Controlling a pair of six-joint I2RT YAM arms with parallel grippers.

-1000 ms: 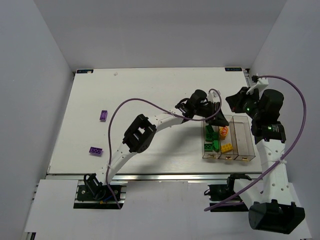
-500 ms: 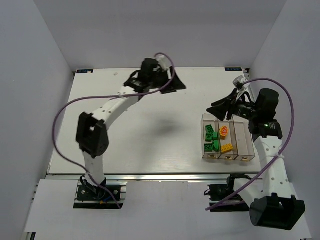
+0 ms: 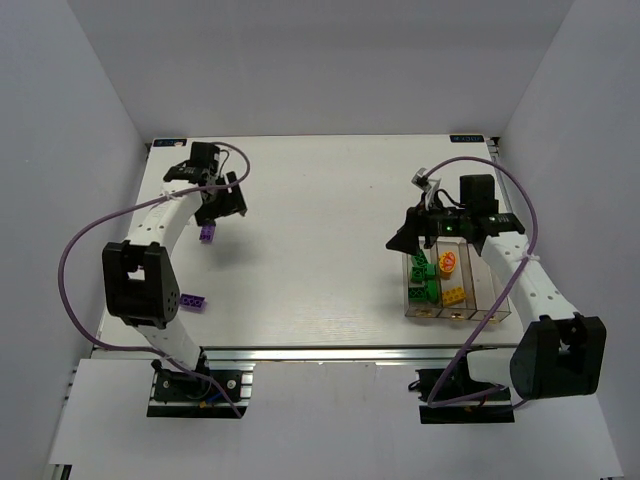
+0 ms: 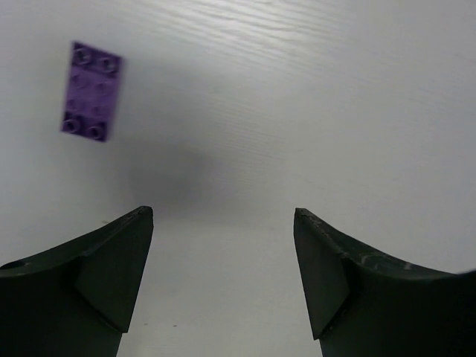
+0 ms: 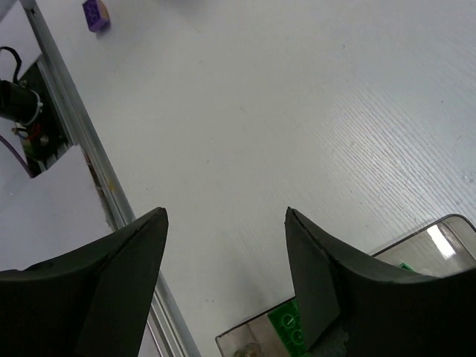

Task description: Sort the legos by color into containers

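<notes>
The farther purple lego (image 4: pixel 93 91) lies down and to the left in the top view. My left gripper needs to move that way next and lower its fingers astride it.
A row of clear containers (image 3: pixel 486 290) stands at the right. Its left bin holds green legos (image 3: pixel 421 281); the middle bin holds a yellow lego (image 3: pixel 455 296) and a rounded orange one (image 3: pixel 447 263). Two flat purple legos lie on the table at the left, one (image 3: pixel 207 234) farther back and one (image 3: pixel 193 301) nearer the front. My left gripper (image 3: pixel 228 205) hovers open just behind the farther purple lego (image 4: pixel 93 91), which lies up and left of the empty gripper (image 4: pixel 223 212). My right gripper (image 3: pixel 403 240) hangs open and empty (image 5: pixel 227 210) over the containers' left far corner (image 5: pixel 249 338).
The white table (image 3: pixel 320 250) is boxed in by walls at the left, back and right. A metal rail (image 5: pixel 74 97) runs along its front edge, with the arm bases and cables below it. A purple cable (image 3: pixel 90 235) loops out from the left arm.
My left arm swung away from the containers, across the table to the far left, and its jaws opened. My right gripper moved to the containers' left side and opened too.
</notes>
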